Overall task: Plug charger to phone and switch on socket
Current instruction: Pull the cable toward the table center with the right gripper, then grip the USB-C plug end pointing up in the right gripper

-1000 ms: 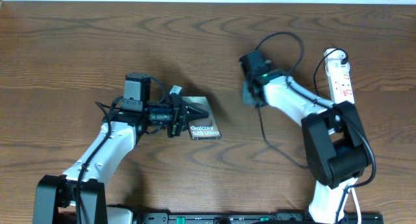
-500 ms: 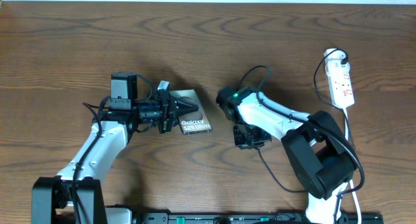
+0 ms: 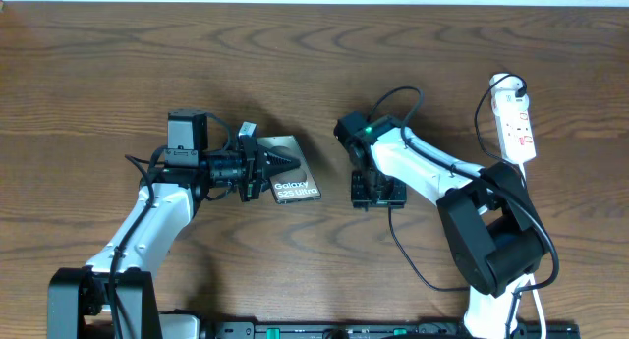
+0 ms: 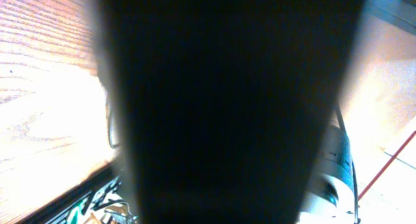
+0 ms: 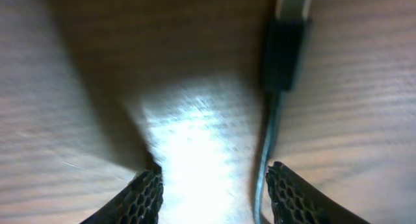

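Note:
My right gripper slides outward along the cable [image 5: 268, 146] onto the charger's black plug [image 5: 283, 56] next and closes, because its open fingers straddle only the thin cable.
The phone [image 3: 298, 182], a dark slab with white Galaxy lettering, is in the middle of the wooden table, with my left gripper [image 3: 280, 163] shut on its left edge. In the left wrist view the phone [image 4: 227, 107] is a dark mass that hides the fingers. My right gripper [image 3: 377, 197] points down at the table to the phone's right, open. The charger plug [image 5: 285, 52] lies flat on the wood with its metal tip pointing away. Its cable [image 5: 268, 146] runs back between the fingertips, close to the right finger [image 5: 292, 191]. The white socket [image 3: 516, 123] lies at the far right.
The charger cable [image 3: 413, 260] trails from the right gripper toward the front edge and loops back behind the arm. A white lead [image 3: 534, 231] runs from the socket to the front. A black rail [image 3: 344, 329] lines the table's near edge.
My right arm swung from the back right to beside the phone, then its gripper opened and let the charger plug rest on the table. My left gripper drew the phone slightly left.

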